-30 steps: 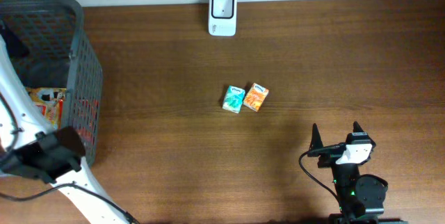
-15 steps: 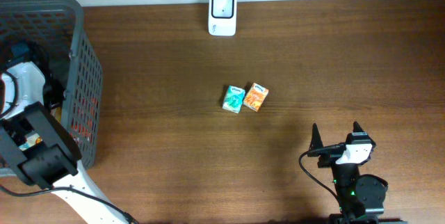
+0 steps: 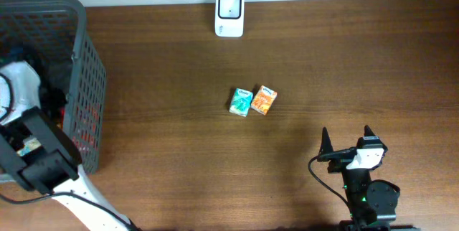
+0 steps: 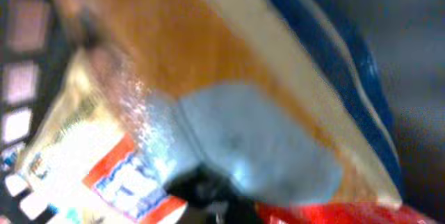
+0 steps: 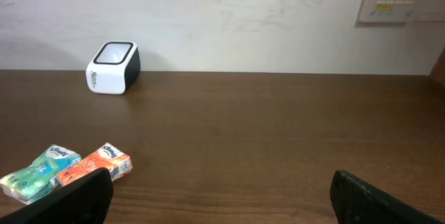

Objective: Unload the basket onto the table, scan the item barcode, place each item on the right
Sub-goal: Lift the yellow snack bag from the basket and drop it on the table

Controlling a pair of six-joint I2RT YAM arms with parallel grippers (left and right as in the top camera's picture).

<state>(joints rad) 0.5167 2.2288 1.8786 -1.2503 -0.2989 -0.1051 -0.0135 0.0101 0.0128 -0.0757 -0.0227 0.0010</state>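
Observation:
The tabletop next to the teal tissue pack is bare, so the robot's left gripper next needs to rise over the basket's side toward the scanner (image 3: 229, 13), then go down and let go of the bag there.
The white barcode scanner (image 3: 229, 13) stands at the table's far edge, also visible in the right wrist view (image 5: 113, 67). My left arm (image 3: 32, 152) reaches down into the grey basket (image 3: 90, 80), and its gripper is hidden under the arm in the overhead view. The left wrist view is a blurred close-up of an orange packet (image 4: 174, 50) and a white packet with a red and blue label (image 4: 104, 175). The dark left gripper (image 4: 208, 190) is shut among them; whether it holds one is unclear. My right gripper (image 3: 347, 139) rests open at the front right.
A teal tissue pack (image 3: 242, 101) and an orange tissue pack (image 3: 264, 100) lie side by side mid-table, just beyond the right gripper's left finger in the right wrist view. The basket's tall mesh walls surround the left arm.
The left arm has sunk almost straight down into the basket, and its jaws have closed. The right arm and the tissue packs have stayed still.

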